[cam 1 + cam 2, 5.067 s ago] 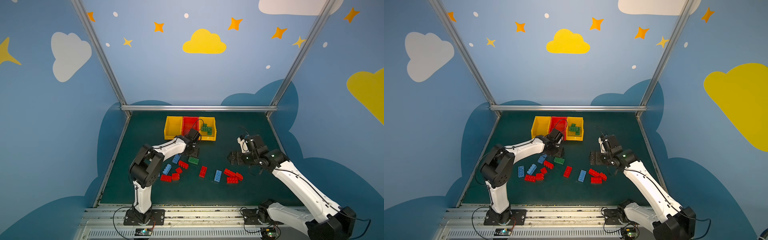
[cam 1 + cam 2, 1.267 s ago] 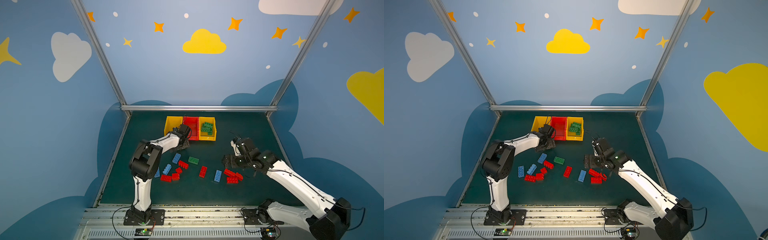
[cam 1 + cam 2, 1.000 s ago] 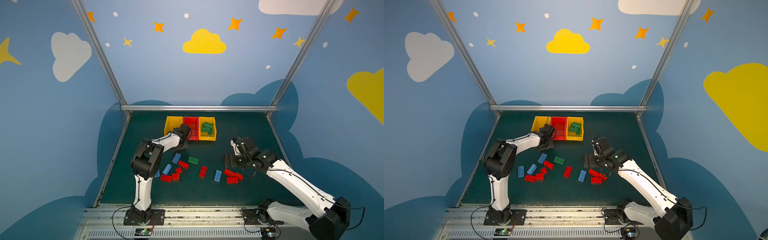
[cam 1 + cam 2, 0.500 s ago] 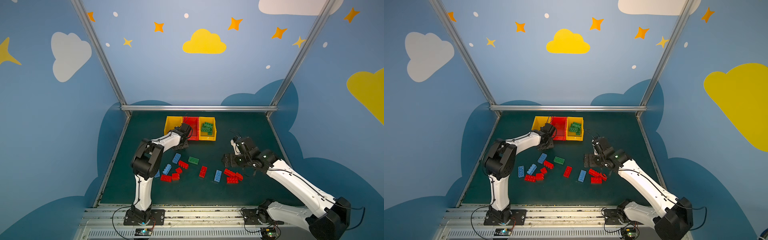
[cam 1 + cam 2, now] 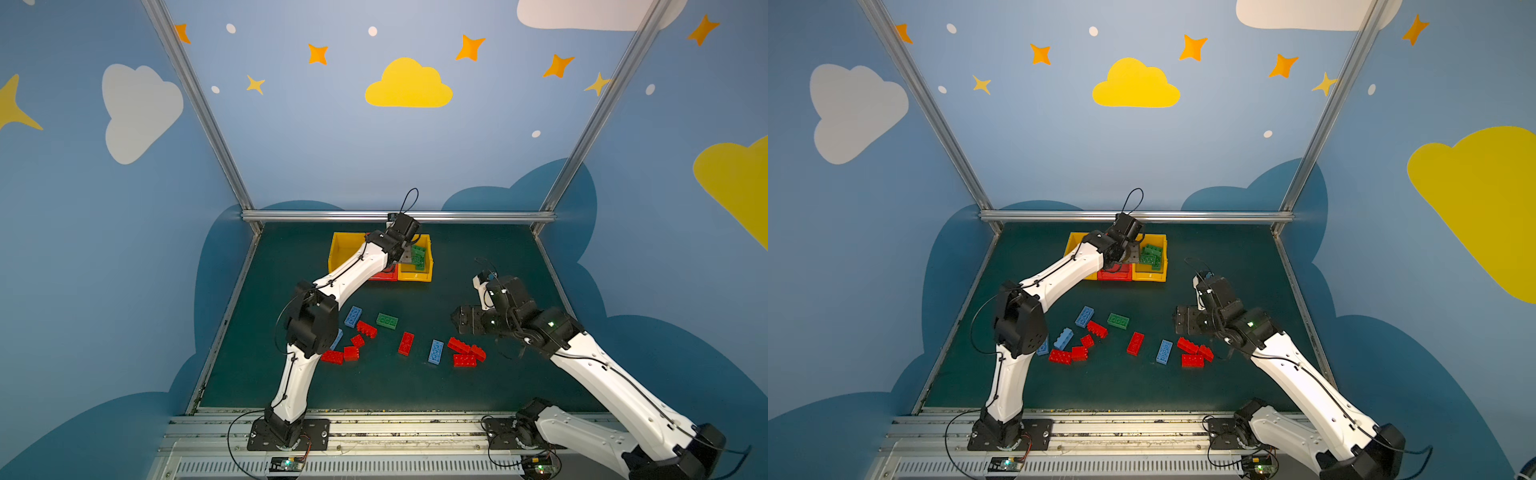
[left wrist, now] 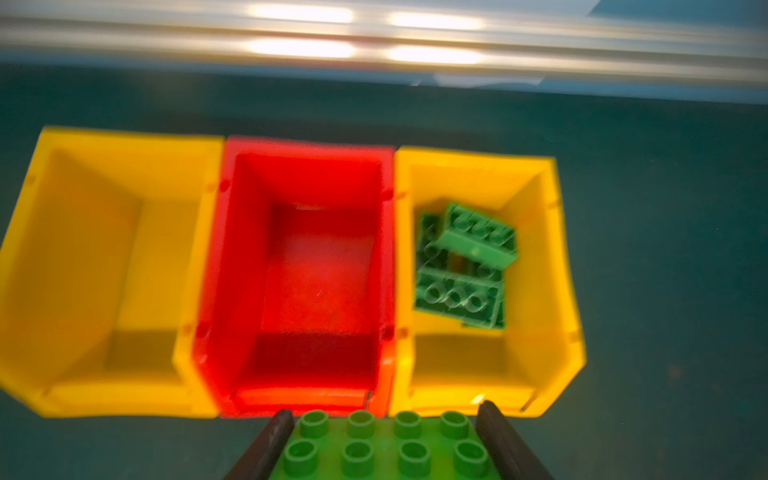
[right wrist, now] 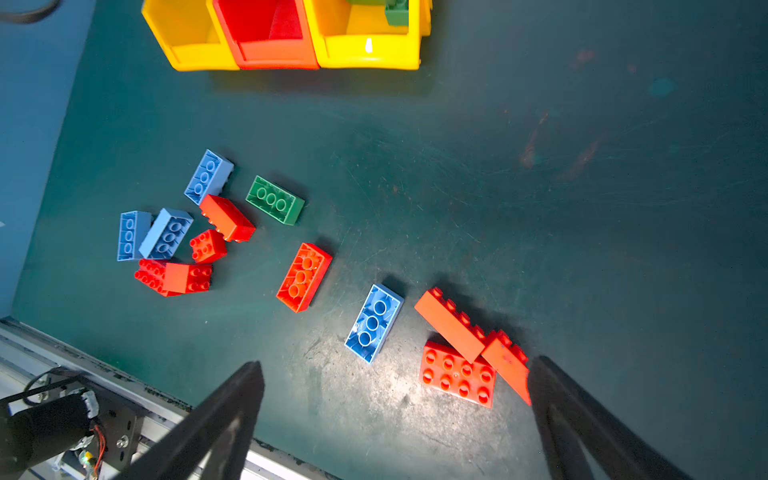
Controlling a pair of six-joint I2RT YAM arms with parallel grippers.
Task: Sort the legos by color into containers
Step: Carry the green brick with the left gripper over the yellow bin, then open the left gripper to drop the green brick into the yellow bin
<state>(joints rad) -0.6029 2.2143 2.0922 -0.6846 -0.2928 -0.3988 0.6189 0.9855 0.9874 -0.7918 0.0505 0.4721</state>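
My left gripper will next move outward and down over the yellow bin with green legos, which is outward of and below it, to free the matching lego.
My left gripper is shut on a green lego, its studs showing between the two dark fingers. It hangs over the front of the containers, where the red bin meets the right yellow bin. That bin holds several green legos. The left yellow bin and the red bin look empty. In both top views the left gripper is above the bins. My right gripper is open, high over the mat beside a red lego cluster.
Loose legos lie on the green mat: a green one, a blue one, a red one, and a red and blue group near the left arm's elbow. A metal rail runs behind the bins.
My left gripper has lifted and swung right with the green lego, from in front of the red bin to above the bins. The right arm has hardly moved.
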